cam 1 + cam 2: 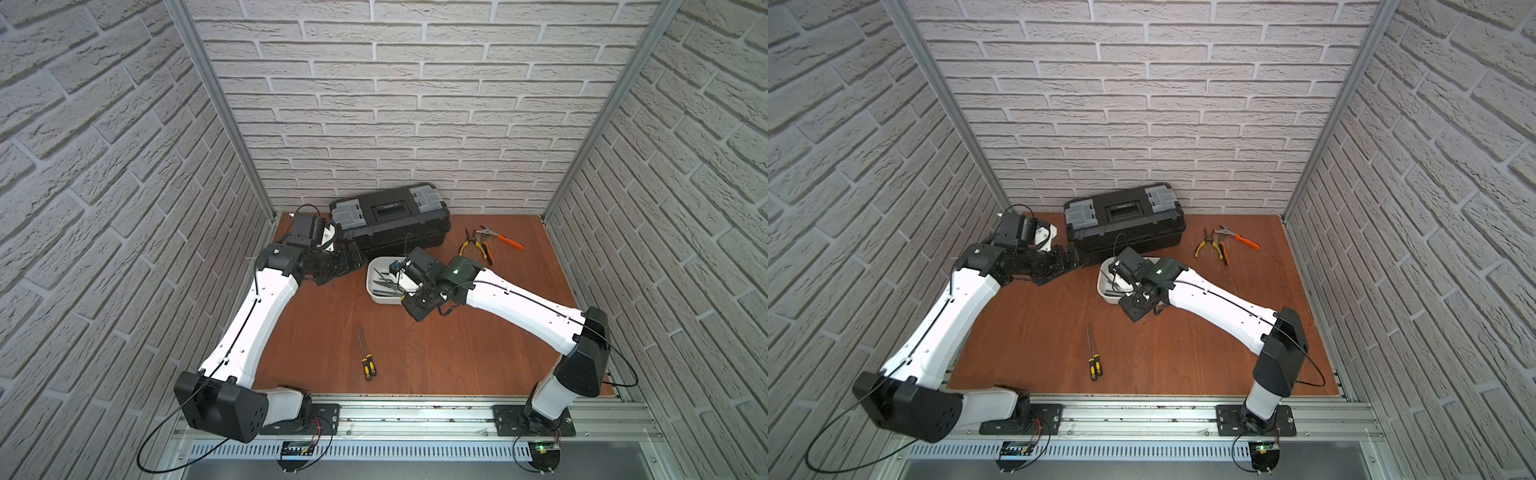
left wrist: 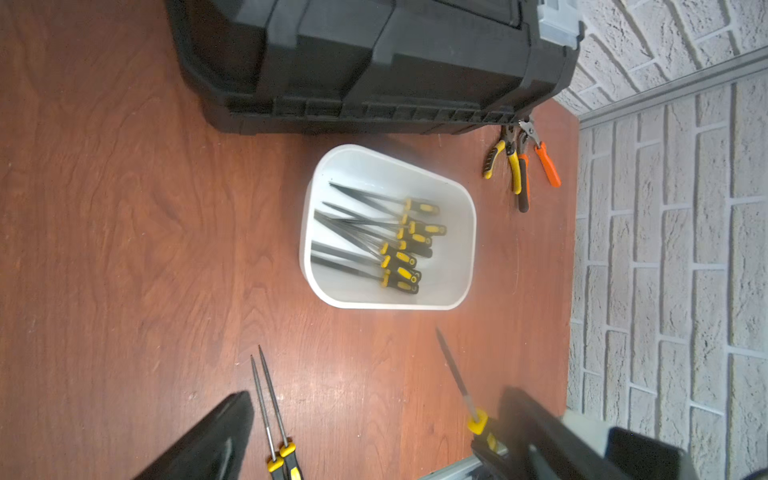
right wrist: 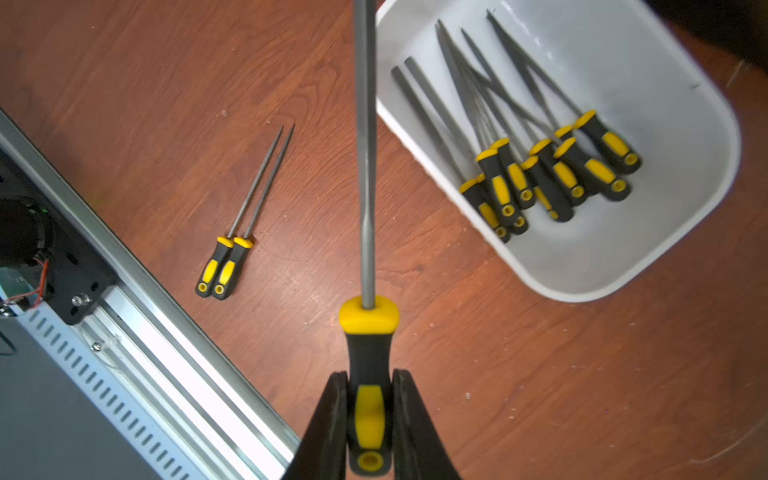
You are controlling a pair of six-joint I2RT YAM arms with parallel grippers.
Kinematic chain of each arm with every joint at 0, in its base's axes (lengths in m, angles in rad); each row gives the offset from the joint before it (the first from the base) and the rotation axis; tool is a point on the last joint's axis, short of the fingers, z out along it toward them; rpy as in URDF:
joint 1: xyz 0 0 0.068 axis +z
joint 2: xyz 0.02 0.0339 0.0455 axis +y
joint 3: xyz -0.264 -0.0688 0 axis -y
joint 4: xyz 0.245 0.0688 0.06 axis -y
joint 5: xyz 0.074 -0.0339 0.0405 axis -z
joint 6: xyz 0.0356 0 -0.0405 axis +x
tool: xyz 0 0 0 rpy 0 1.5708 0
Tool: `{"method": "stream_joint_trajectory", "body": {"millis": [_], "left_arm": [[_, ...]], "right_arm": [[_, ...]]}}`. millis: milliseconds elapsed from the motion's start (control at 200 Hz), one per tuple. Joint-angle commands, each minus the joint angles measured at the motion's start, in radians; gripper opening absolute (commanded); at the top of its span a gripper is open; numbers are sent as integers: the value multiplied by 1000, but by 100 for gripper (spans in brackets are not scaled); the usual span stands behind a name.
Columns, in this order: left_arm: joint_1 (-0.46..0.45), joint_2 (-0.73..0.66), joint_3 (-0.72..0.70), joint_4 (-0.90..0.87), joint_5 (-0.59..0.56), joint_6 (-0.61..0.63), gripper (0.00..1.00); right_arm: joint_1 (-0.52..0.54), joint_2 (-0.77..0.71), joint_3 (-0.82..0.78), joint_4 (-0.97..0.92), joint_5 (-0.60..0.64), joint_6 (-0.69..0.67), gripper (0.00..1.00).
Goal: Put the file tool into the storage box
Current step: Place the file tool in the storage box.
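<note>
The storage box (image 3: 685, 104) stands below and outward of the robot's right gripper, so that gripper will next carry the file outward, lower the file's handle over the gathered handles and let the file go.
In the right wrist view my right gripper (image 3: 369, 378) is shut on the black-and-yellow handle of a file tool (image 3: 368, 166). Its grey shaft points away from the fingers, in the air, beside the rim of the storage box (image 3: 685, 104). This white tub stands mid-table in both top views (image 1: 374, 293) (image 1: 1104, 289) and holds several files (image 3: 552, 166). My right wrist hides part of it from above. The left wrist view shows the whole tub (image 2: 461, 199) and the held file (image 2: 455, 374). My left gripper (image 2: 378, 399) is open and holds nothing, left of the tub (image 1: 353, 257).
Two more files (image 1: 365, 357) lie side by side on the brown table toward the front rail (image 3: 137, 291). A closed black toolbox (image 1: 390, 216) stands against the back wall. Pliers with yellow and orange handles (image 1: 486, 245) lie at the back right.
</note>
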Motion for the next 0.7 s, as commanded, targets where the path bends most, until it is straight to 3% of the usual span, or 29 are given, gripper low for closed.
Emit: {"method": "stream_joint_trajectory", "body": {"millis": [0, 135, 340, 695], "left_arm": [[-49, 67, 80, 26, -14, 11, 98], [-115, 110, 144, 7, -47, 11, 98], [-183, 106, 128, 8, -100, -54, 98], [-189, 48, 79, -40, -170, -91, 98]], "right_arm": [[-50, -8, 45, -40, -62, -208, 8], [-110, 38, 94, -58, -86, -342, 7], [-204, 139, 128, -47, -151, -497, 6], [-273, 270, 99, 71, -104, -647, 6]]}}
